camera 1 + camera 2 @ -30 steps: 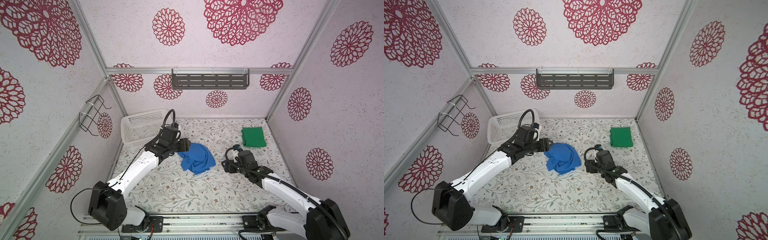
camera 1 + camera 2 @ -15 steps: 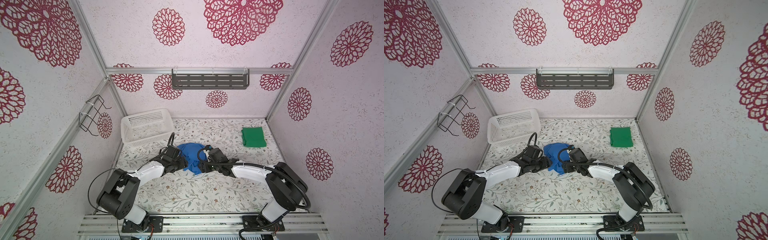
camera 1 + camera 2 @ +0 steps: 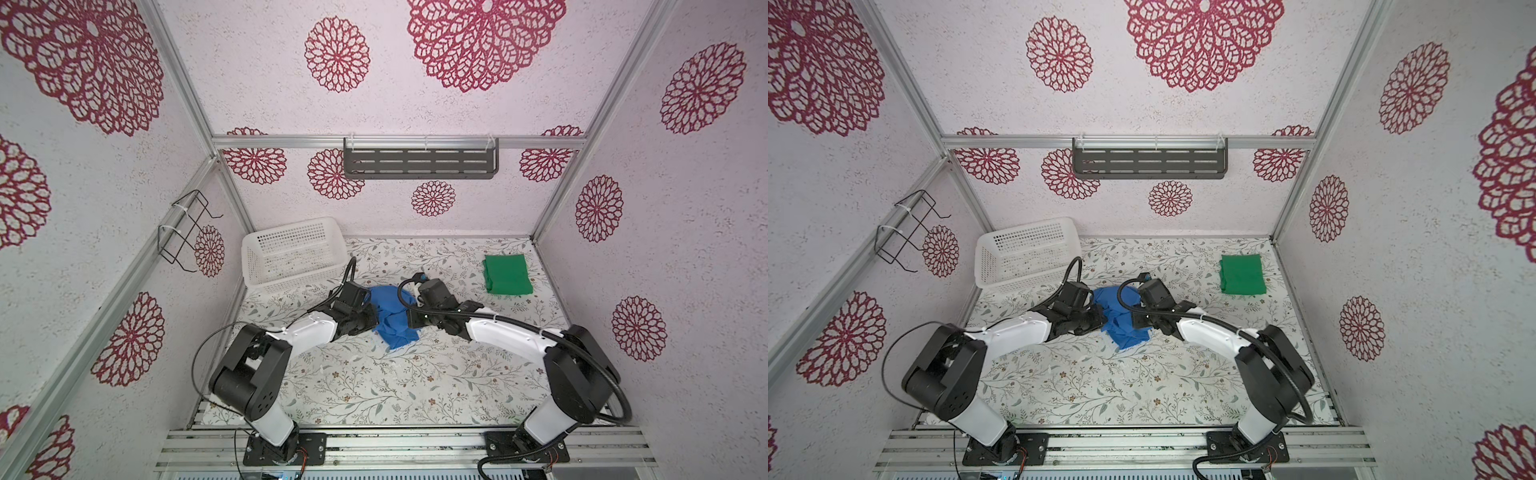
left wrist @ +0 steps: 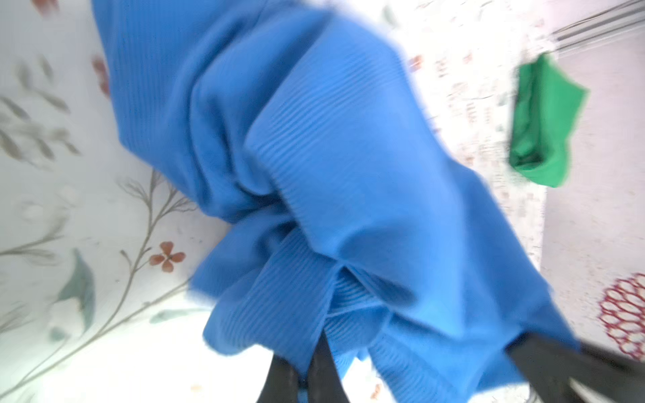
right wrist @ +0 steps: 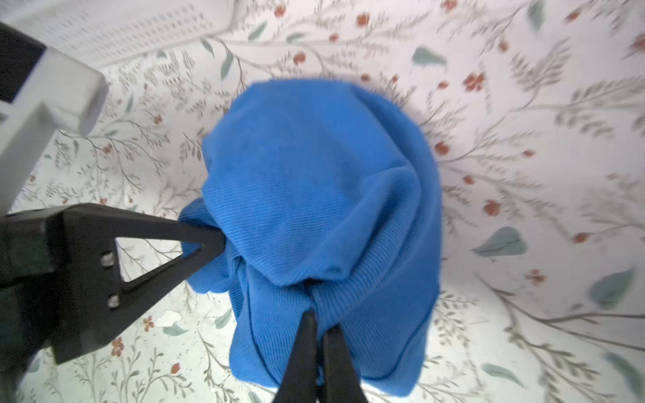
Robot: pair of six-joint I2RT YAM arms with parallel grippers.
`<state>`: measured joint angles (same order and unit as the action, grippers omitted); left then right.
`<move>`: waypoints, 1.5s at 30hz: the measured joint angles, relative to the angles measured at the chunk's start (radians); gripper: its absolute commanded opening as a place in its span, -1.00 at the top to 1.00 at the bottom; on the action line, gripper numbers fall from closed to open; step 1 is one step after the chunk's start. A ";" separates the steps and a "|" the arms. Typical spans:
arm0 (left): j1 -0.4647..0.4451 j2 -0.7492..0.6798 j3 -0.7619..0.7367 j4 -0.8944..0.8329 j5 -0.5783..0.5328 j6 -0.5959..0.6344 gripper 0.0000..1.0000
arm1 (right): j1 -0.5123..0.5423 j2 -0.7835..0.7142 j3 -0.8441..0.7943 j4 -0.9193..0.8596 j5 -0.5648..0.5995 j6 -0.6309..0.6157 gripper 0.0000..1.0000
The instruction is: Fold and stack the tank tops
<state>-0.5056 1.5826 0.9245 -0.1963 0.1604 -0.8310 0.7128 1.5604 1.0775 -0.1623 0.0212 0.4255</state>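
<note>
I should move my right gripper up and outward, and release the fold high above the tabletop, short of the green tank top [image 3: 449, 268], because the cloth is crumpled.
The blue tank top [image 3: 392, 318] [image 3: 1121, 326] lies crumpled in a heap at the middle of the floral table. My left gripper [image 3: 371, 323] [image 4: 309, 352] is shut on a fold at the heap's left edge. My right gripper [image 3: 410, 322] [image 5: 321, 322] is shut on a fold at its right edge. Ribbed blue cloth [image 4: 314, 174] [image 5: 314, 192] drapes over both pairs of fingertips, and one left finger [image 5: 206, 240] pokes into the cloth in the right wrist view. The green tank top [image 3: 508, 275] [image 3: 1242, 274] [image 4: 544, 122] lies folded flat at the back right.
A white perforated basket [image 3: 291, 282] [image 3: 1021, 282] stands at the back left, close behind the left arm. A grey slotted shelf [image 3: 419, 162] hangs on the back wall and a black wire rack [image 3: 187, 232] on the left wall.
My left arm has dropped low and both arms have closed in on the blue tank top from either side. Both grippers were open and are now shut on its cloth.
</note>
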 measured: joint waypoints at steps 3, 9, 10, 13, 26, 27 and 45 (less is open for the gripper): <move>0.001 -0.172 0.066 -0.105 -0.035 0.051 1.00 | -0.039 -0.116 0.055 -0.064 0.040 -0.050 1.00; 0.006 -0.451 0.156 -0.227 -0.079 0.105 1.00 | -0.118 -0.303 0.109 -0.140 0.110 -0.126 1.00; 0.006 -0.476 0.156 -0.241 -0.084 0.108 1.00 | -0.130 -0.324 0.109 -0.151 0.117 -0.135 1.00; 0.013 -0.510 0.145 -0.283 -0.104 0.114 1.00 | -0.157 -0.360 0.108 -0.183 0.137 -0.158 1.00; 0.075 -0.486 -0.040 -0.322 -0.105 0.069 1.00 | -0.276 -0.364 0.045 -0.275 0.153 -0.244 1.00; 0.075 -0.480 -0.052 -0.304 -0.084 0.058 1.00 | -0.295 -0.356 0.049 -0.269 0.142 -0.258 1.00; 0.024 -0.415 -0.346 0.111 -0.012 -0.207 0.96 | -0.348 0.019 0.419 -0.330 0.006 -0.236 0.03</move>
<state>-0.4816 1.1675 0.5789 -0.0849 0.1486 -1.0378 0.3645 1.5791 1.4967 -0.4927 0.0277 0.1898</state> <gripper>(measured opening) 0.051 0.511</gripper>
